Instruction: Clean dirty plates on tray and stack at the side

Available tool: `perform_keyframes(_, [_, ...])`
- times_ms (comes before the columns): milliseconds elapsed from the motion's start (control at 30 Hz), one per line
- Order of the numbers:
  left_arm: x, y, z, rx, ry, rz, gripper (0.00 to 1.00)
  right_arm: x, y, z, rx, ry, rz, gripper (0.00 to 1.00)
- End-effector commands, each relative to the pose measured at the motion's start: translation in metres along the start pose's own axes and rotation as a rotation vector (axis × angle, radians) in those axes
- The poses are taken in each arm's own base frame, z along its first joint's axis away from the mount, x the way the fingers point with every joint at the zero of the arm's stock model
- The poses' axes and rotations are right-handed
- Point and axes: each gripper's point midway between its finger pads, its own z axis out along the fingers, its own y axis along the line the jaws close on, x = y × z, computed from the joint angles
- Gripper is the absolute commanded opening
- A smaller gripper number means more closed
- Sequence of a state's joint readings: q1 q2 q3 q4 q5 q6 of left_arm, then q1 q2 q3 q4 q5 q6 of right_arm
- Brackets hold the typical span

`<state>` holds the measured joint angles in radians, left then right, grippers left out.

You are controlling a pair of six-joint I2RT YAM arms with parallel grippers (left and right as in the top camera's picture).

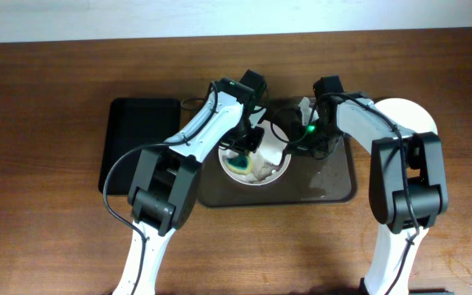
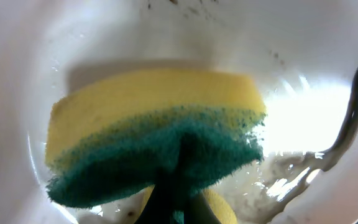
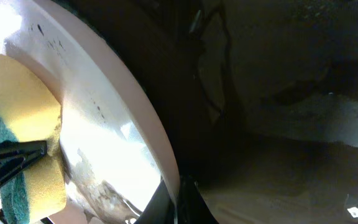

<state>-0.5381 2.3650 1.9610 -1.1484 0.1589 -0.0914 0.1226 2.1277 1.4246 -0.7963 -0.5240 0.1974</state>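
Next I will raise and tip the plate in my right gripper, lower it onto the dark tray's open area and release the plate's rim, because murky water pools inside the plate.
A white dirty plate (image 1: 279, 166) rests tilted on the dark tray (image 1: 338, 184). My left gripper (image 1: 248, 146) is shut on a yellow and green sponge (image 1: 240, 165) and presses it against the plate's inside (image 2: 166, 56); the sponge fills the left wrist view (image 2: 160, 130). My right gripper (image 1: 292, 146) is shut on the plate's right rim, which shows in the right wrist view (image 3: 135, 118) with the fingers (image 3: 176, 199) clamped either side of the edge. Wet grey smears lie on the plate's lower part (image 2: 278, 180). A clean white plate (image 1: 408, 119) lies at the right of the tray.
A black rectangular mat (image 1: 138, 139) lies on the wooden table left of the tray. A wet smear (image 1: 322, 190) marks the tray's lower right. The arms' cables run over the tray's back edge.
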Motion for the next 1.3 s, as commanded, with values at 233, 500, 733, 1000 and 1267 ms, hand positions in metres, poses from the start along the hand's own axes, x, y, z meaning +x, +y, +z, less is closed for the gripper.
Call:
perform_keyframes(233, [-0.040, -0.024, 0.021, 0.122, -0.130, -0.136, 0.00, 0.004, -0.010, 0.007, 0.042, 0.015, 0.011, 0.04])
perform_keyframes(500, [-0.068, 0.001, -0.001, 0.163, -0.220, -0.234, 0.00, 0.022, -0.016, 0.008, 0.058, 0.073, 0.120, 0.04])
perform_keyframes(733, [-0.070, 0.097, -0.120, -0.051, -0.300, -0.394, 0.00, 0.002, -0.028, -0.042, 0.273, -0.066, 0.065, 0.04])
perform_keyframes(1000, [-0.061, 0.096, -0.118, -0.055, -0.262, -0.399, 0.00, 0.030, 0.002, -0.235, 1.053, -0.647, -0.015, 0.04])
perform_keyframes(1267, [-0.060, 0.096, -0.117, -0.055, -0.259, -0.399, 0.00, 0.060, 0.083, -0.284, 1.414, -1.054, -0.230, 0.04])
